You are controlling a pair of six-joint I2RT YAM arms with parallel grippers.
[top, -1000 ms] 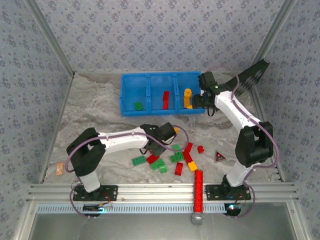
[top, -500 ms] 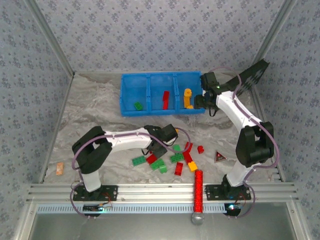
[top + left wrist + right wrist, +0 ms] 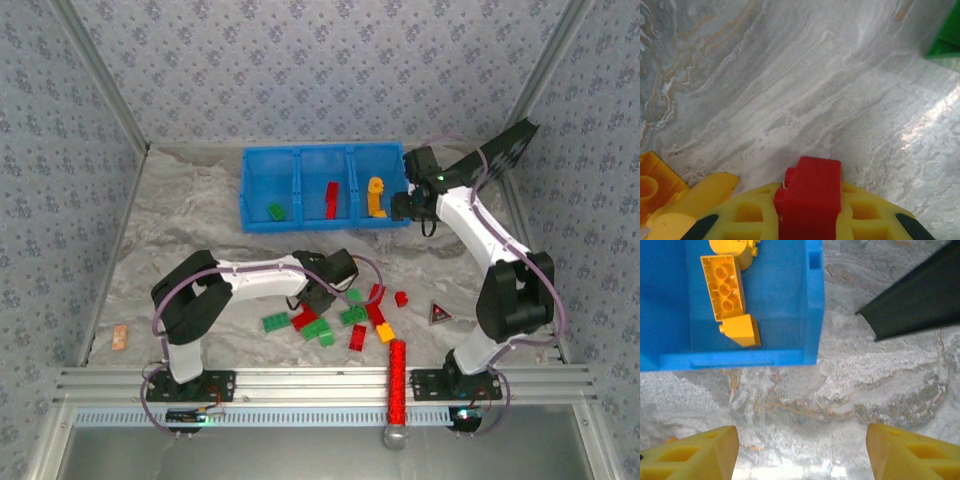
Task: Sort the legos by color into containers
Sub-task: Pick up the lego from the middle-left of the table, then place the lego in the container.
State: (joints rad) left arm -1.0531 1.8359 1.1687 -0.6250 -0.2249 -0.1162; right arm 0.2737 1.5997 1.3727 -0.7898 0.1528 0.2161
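Observation:
My left gripper should lift the red lego, move outward over the middle blue compartment and dip inside to release it, as a red lego lies there.
Down at the loose legos, my left gripper is shut on a red lego. Its yellow fingers press both sides of the brick. An orange lego lies just left of it and a green one further off. Green, red and yellow-orange legos lie scattered nearby. The blue containers hold a green, a red and orange legos, one colour per compartment. My right gripper hangs open and empty beside the bin's right end.
A long red glittery cylinder lies at the near rail. A dark triangle sits right of the pile. A black dotted panel leans at the back right. A small orange piece lies far left. Patterned walls enclose the table.
My left gripper has closed on the red lego at the pile, its arm shifting slightly. The right arm has barely moved and stays open.

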